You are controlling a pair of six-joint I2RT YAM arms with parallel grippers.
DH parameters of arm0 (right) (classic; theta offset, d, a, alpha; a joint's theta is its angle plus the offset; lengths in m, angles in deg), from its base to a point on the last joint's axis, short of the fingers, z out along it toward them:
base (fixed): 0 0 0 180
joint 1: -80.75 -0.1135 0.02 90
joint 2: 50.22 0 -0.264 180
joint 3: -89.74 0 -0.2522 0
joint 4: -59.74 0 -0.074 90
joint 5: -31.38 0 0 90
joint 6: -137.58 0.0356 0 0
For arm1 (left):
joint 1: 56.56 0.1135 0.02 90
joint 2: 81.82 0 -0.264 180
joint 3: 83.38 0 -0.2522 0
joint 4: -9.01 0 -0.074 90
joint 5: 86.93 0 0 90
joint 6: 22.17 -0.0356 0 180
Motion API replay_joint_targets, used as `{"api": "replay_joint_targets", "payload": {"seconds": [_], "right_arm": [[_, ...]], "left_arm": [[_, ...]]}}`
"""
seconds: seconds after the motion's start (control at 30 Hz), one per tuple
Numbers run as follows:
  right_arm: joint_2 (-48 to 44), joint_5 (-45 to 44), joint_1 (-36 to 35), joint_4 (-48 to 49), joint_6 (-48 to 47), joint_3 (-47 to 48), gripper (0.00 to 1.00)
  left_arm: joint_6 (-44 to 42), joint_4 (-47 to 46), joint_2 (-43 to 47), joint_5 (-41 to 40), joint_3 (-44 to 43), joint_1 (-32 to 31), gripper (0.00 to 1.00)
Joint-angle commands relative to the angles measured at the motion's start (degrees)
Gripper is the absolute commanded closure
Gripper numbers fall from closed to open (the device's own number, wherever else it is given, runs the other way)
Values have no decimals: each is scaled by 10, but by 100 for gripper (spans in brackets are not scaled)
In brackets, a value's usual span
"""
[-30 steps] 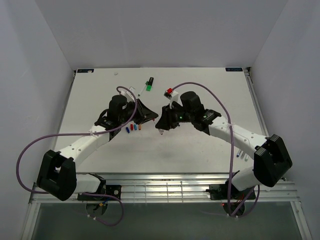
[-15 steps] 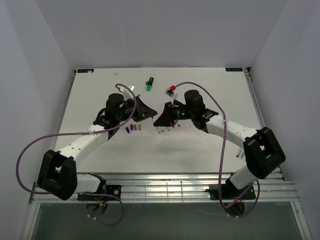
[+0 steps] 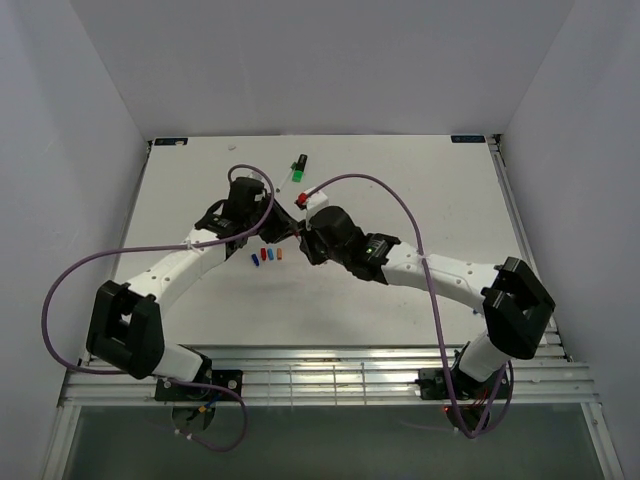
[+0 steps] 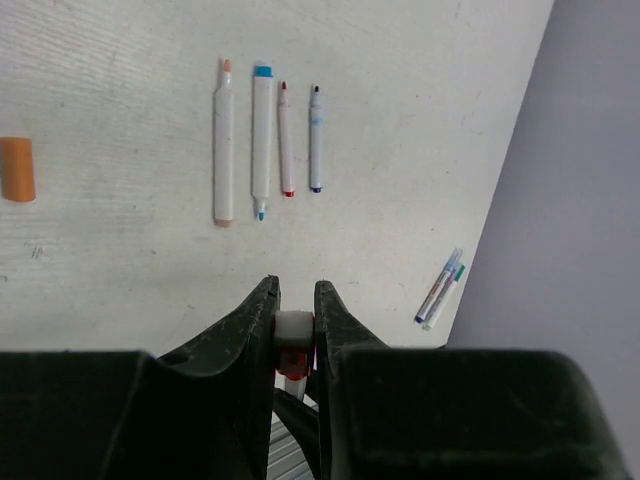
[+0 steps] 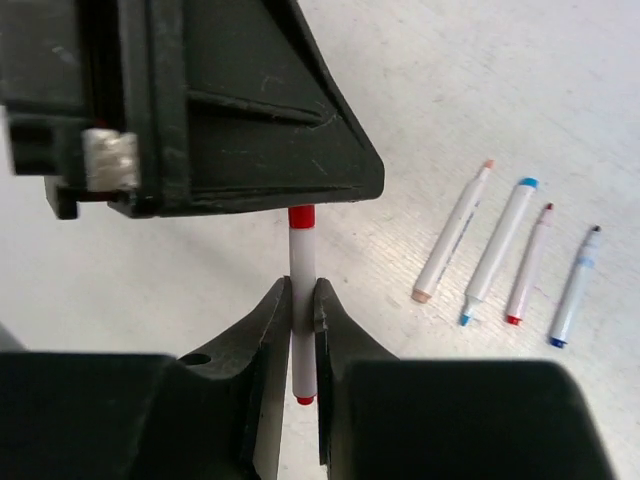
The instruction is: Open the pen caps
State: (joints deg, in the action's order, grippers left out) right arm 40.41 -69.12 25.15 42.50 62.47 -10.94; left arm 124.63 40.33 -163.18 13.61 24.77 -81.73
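Note:
I need to move my left gripper to the left in the top view and down beside the blue cap to let go, because the loose caps lie in a row.
A thin white pen [image 5: 302, 300] with red ends hangs above the table between both grippers. In the right wrist view my right gripper [image 5: 302, 285] is shut on its barrel. My left gripper [image 4: 296, 290] is shut on the pen's end [image 4: 294, 328], a white piece with a red band. From above, the left gripper [image 3: 285, 228] and right gripper [image 3: 308, 240] meet tip to tip. Loose blue [image 3: 256, 259], red [image 3: 265, 256] and orange [image 3: 278, 254] pen caps lie on the table just in front. Several uncapped pens [image 4: 262, 140] lie side by side.
A black marker with a green cap [image 3: 298, 166] lies at the back of the table. Two more pens [image 4: 440, 290] rest near the right wall. An orange cap [image 4: 17, 169] shows at the left edge of the left wrist view. Purple cables arch over both arms.
The right arm swung left to meet the left gripper and its jaws closed on the pen's barrel. The left arm shifted slightly, still gripping the pen's end.

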Motion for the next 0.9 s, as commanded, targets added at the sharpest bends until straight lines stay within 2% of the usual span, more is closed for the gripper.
{"api": "replay_joint_targets", "payload": {"seconds": [0.0, 0.13, 0.2, 0.23, 0.27, 0.33, 0.37, 0.47, 0.57, 0.67, 0.73, 0.83, 0.87], "right_arm": [[24, -196, -38, -111, -46, 7, 92], [25, -176, -41, -124, -66, 10, 92], [11, -86, -22, -110, -65, -3, 92], [-8, -43, -15, -80, -65, -27, 92], [-20, 49, -8, -59, -62, -43, 92], [-40, 148, 25, -29, -44, -81, 92], [-44, 247, 46, 5, -30, -93, 92], [-49, 380, 69, 71, -8, -132, 92], [-48, 453, 90, 110, 35, -158, 92], [-63, 441, 107, 136, 56, -167, 92], [-65, 420, 135, 106, 58, -156, 92], [-61, 405, 195, 71, 59, -137, 92], [-61, 371, 206, 57, 54, -132, 92]], "left_arm": [[38, 34, 8, -76, -55, 10, 100], [25, 41, 4, -76, -72, 32, 100], [3, -9, 19, -51, -62, 45, 100], [-5, -42, 28, -13, -36, 59, 100], [-14, -107, 36, 10, -25, 67, 100], [-49, -162, 53, 65, -5, 82, 100], [-56, -194, 66, 69, -1, 86, 100], [-77, -230, 89, 73, 22, 103, 100], [-82, -214, 102, 50, 23, 120, 100], [-91, -152, 92, 20, -4, 125, 100], [-94, -76, 90, -7, -19, 124, 100], [-109, -11, 95, -56, -14, 125, 100], [-112, 10, 104, -63, -4, 125, 100]]}}
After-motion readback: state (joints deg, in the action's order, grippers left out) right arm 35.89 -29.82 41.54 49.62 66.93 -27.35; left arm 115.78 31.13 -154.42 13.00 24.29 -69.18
